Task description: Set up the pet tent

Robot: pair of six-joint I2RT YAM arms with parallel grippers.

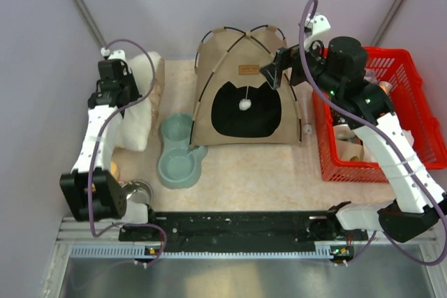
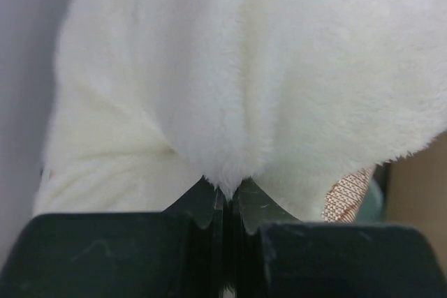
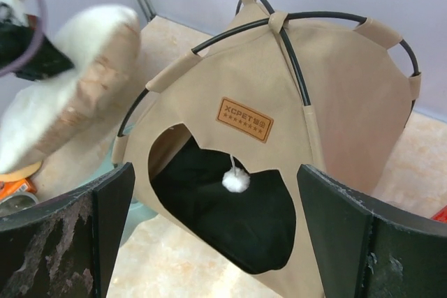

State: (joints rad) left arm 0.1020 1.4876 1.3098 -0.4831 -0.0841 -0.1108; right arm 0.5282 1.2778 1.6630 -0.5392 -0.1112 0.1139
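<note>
My left gripper needs to move across to the tent's dark doorway (image 1: 244,121) next and let go of the pillow (image 1: 140,102) there, because the doorway is to the gripper's right in the top view.
The pet tent (image 1: 244,95) stands upright at the middle back of the table. It is tan fabric with black poles, a dark doorway, a white ball (image 1: 244,104) and a brown label (image 1: 248,69). My right gripper (image 1: 274,72) is open and empty, hovering by the tent's upper right side. In the right wrist view the tent (image 3: 328,102) sits between and beyond the wide-open gripper (image 3: 216,172). My left gripper (image 1: 115,82) is shut on the cream plush pillow (image 1: 140,102) at the left. In the left wrist view the gripper (image 2: 229,190) pinches the pillow's fur (image 2: 265,68).
A green double pet bowl (image 1: 180,151) lies left of the tent's front. A red basket (image 1: 391,116) with items stands at the right. A steel bowl (image 1: 136,190) sits near the left arm's base. Walls close in at the back and left.
</note>
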